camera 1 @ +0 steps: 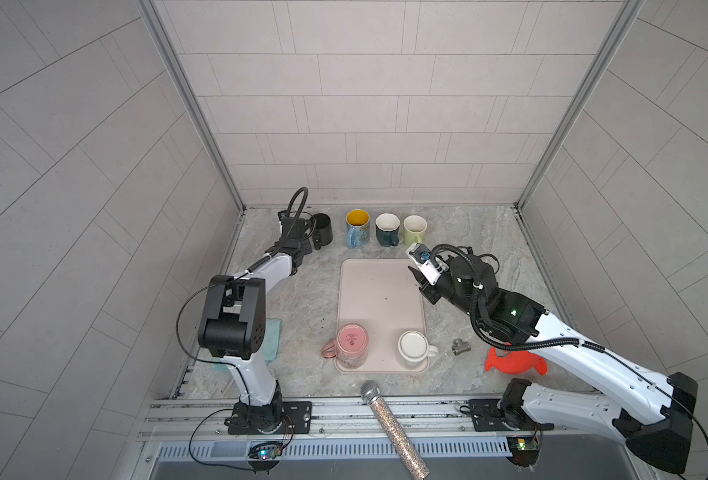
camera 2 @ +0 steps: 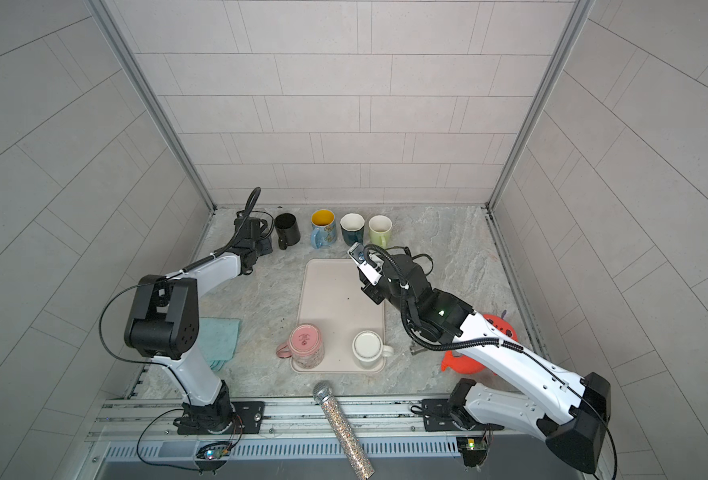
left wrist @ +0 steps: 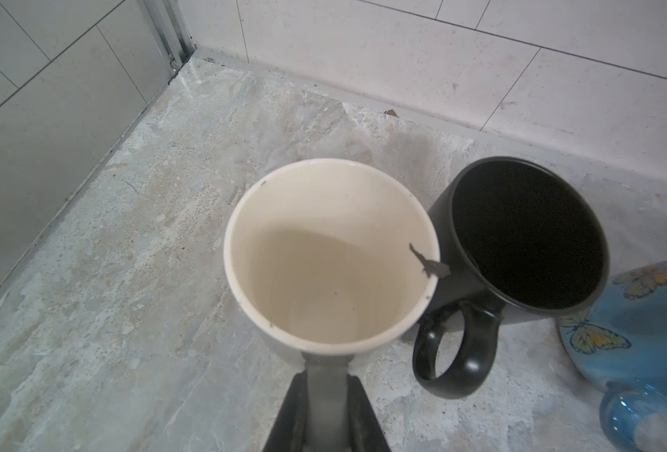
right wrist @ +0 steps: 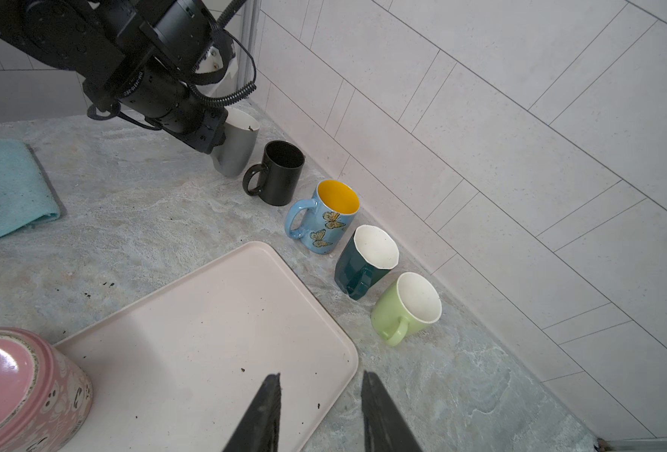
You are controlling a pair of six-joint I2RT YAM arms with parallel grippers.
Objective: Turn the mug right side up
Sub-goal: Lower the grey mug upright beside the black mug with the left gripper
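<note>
My left gripper will next lower the grey mug, its opening already up, onto the counter beside the black mug (left wrist: 520,235) below the gripper and let go of the grey mug's handle.
A grey mug (left wrist: 330,254) with a cream inside stands mouth up at the back left of the counter, right beside a black mug (left wrist: 520,235). My left gripper (left wrist: 327,377) is shut on the grey mug's handle; in both top views that gripper (camera 1: 298,237) hides the mug. Whether the mug's (right wrist: 238,148) base touches the counter I cannot tell. My right gripper (right wrist: 320,377) is open and empty above the far right corner of the pink tray (right wrist: 206,332). A pink mug (camera 1: 352,345) and a white mug (camera 1: 414,349) sit upside down at the tray's near end.
Along the back wall stand the black mug (camera 1: 323,228), a blue butterfly mug (camera 1: 357,228), a dark green mug (camera 1: 387,230) and a light green mug (camera 1: 414,228), all mouth up. A teal cloth (camera 2: 219,338), a glittery microphone (camera 1: 389,424), a metal fitting (camera 1: 457,346) and a red toy (camera 1: 510,361) lie near the front.
</note>
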